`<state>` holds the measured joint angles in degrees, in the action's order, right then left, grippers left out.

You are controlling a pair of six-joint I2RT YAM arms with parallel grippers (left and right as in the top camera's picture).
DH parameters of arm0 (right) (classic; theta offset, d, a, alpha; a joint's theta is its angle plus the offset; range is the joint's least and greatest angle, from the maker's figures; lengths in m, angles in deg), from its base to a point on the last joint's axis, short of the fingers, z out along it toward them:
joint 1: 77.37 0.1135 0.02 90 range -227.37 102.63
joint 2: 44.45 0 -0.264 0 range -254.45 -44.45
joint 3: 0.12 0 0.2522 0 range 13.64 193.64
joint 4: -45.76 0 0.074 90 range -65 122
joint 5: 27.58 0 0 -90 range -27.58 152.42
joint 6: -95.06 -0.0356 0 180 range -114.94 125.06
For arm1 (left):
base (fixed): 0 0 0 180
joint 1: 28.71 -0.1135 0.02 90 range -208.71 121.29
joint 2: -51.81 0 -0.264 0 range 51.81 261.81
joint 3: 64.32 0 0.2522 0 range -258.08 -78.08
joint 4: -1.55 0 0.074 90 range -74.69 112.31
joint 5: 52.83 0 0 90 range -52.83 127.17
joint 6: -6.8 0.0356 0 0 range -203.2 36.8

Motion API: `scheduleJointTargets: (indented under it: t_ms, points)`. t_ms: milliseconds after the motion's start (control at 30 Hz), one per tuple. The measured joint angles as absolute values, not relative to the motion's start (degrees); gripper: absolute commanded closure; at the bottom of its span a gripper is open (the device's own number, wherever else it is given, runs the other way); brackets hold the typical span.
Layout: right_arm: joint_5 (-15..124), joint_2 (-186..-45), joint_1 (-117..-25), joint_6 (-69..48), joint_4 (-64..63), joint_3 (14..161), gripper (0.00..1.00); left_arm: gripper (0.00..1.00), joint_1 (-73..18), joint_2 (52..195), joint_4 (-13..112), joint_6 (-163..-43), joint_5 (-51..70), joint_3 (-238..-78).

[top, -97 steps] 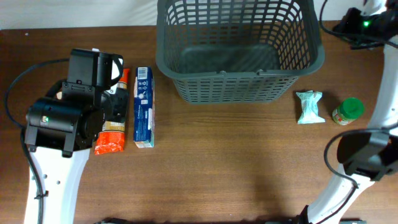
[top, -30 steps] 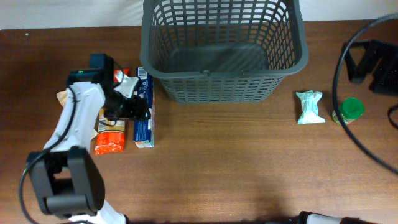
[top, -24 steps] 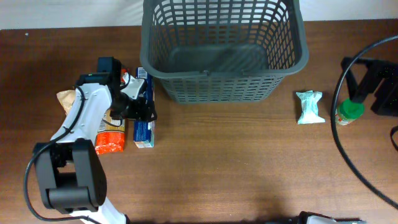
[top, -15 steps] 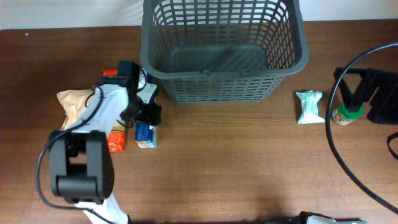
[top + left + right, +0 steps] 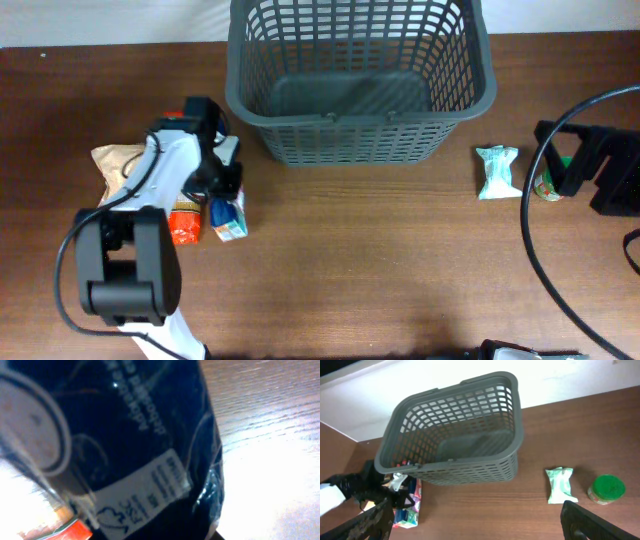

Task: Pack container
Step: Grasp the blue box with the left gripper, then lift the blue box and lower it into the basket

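The empty basket [image 5: 350, 88] is outward of the robot's left gripper, to its right in the overhead view, so the robot will lift the blue box [image 5: 229, 216] over the basket's rim and release it inside.
The container [image 5: 360, 140], a large dark grey lattice basket, stands at the back middle of the table with nothing showing inside it; the right wrist view sees the container [image 5: 450, 467] too. My left gripper [image 5: 222, 178] is down on the upper part of a long blue box [image 5: 229, 216] left of the basket, shut on it. The blue box [image 5: 125, 435] fills the left wrist view, with a white label facing the camera. High above the table at the right, my right gripper [image 5: 480, 527] is open and holds nothing.
An orange packet [image 5: 184, 226] and a tan bag [image 5: 115, 163] lie left of the blue box. A mint-green packet [image 5: 497, 172] and a green-lidded jar [image 5: 545, 186] sit right of the basket. The right arm partly covers the jar from above.
My left gripper slid right over the blue box and closed on it, and the box has shifted slightly. The right arm moved up over the green-lidded jar.
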<state>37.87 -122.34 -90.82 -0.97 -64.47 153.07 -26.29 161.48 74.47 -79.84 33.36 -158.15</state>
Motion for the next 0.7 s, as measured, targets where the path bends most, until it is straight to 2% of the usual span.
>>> scheduleJointTargets:
  t_ms: [300, 533, 700]
  points:
    - [35.86, -122.18, -90.82, -0.99, -64.6, 153.07, 0.01, 0.98, -28.85, 153.18, 76.15, -76.43, 42.36, -179.73]
    - [35.77, -122.18, -90.82, -0.97, -64.71, 153.07, 0.01, 0.98, -24.91, 149.61, 71.65, -59.26, 47.54, -196.53]
    - [35.79, -122.18, -90.82, -0.97, -64.95, 153.03, 0.01, 0.98, -16.83, 149.61, 63.52, -42.8, 46.27, -198.11]
